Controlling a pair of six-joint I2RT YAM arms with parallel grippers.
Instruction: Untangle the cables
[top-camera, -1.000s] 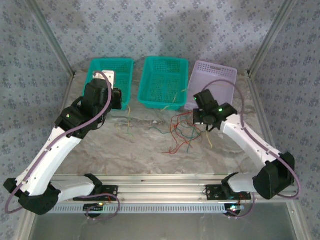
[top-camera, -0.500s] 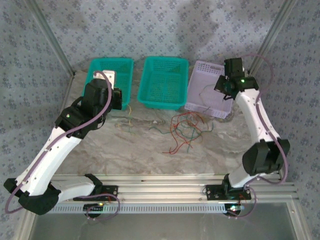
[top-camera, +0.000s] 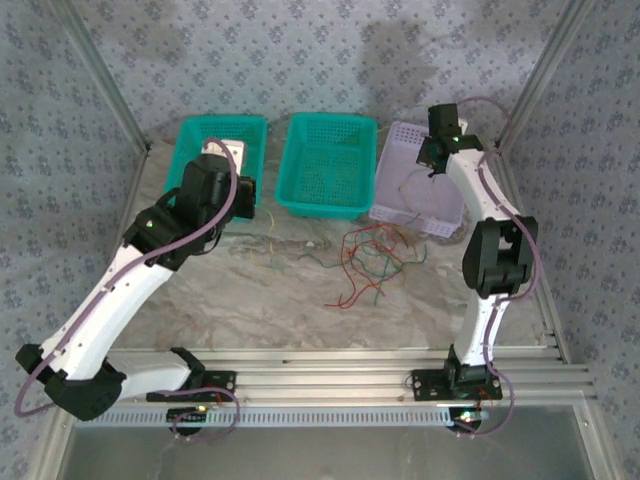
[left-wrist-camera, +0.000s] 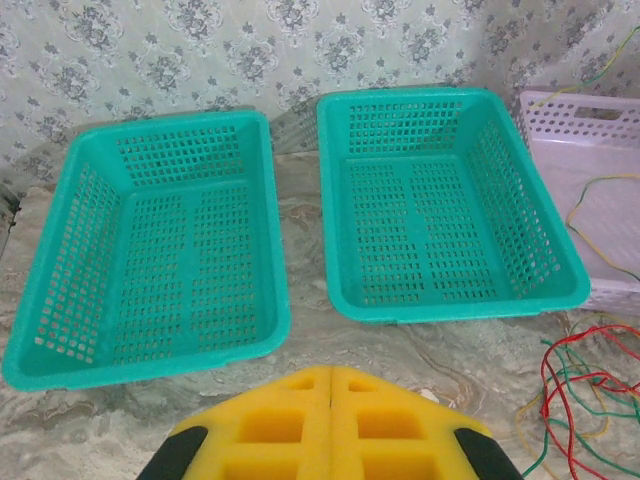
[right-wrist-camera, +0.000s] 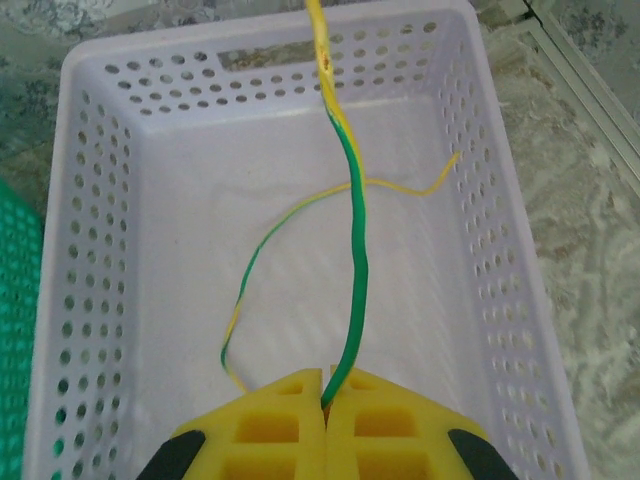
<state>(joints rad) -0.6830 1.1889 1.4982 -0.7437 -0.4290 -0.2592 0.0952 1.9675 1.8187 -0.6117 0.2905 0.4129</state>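
Observation:
The robot should lower its right gripper into the lavender basket and let go of the end of the green-and-yellow cable over the bottom of the basket.
The cables (top-camera: 372, 256) lie as a loose tangle of red, green and orange wires on the marble table, in front of the baskets; its edge appears low on the right in the left wrist view as cables (left-wrist-camera: 585, 395). My right gripper (top-camera: 431, 160) hangs over the lavender basket (top-camera: 456, 146), shut on a green-and-yellow cable (right-wrist-camera: 356, 240) that runs up out of its yellow pads (right-wrist-camera: 290, 400). Another yellow-green cable (right-wrist-camera: 246, 275) lies on the basket floor. My left gripper (top-camera: 244, 196) is shut and holds nothing; its pads (left-wrist-camera: 270, 420) sit just short of the two teal baskets.
The left teal basket (top-camera: 192, 131) and middle teal basket (top-camera: 297, 128) stand at the back, both bare inside, shown as the left basket (left-wrist-camera: 275, 300) and middle basket (left-wrist-camera: 330, 270) in the left wrist view. The lavender basket (left-wrist-camera: 570, 105) stands right of them. Metal frame posts flank the table.
My right arm has swung from the tangle up and back over the lavender basket, carrying one green-yellow cable. The left arm has shifted slightly toward the baskets.

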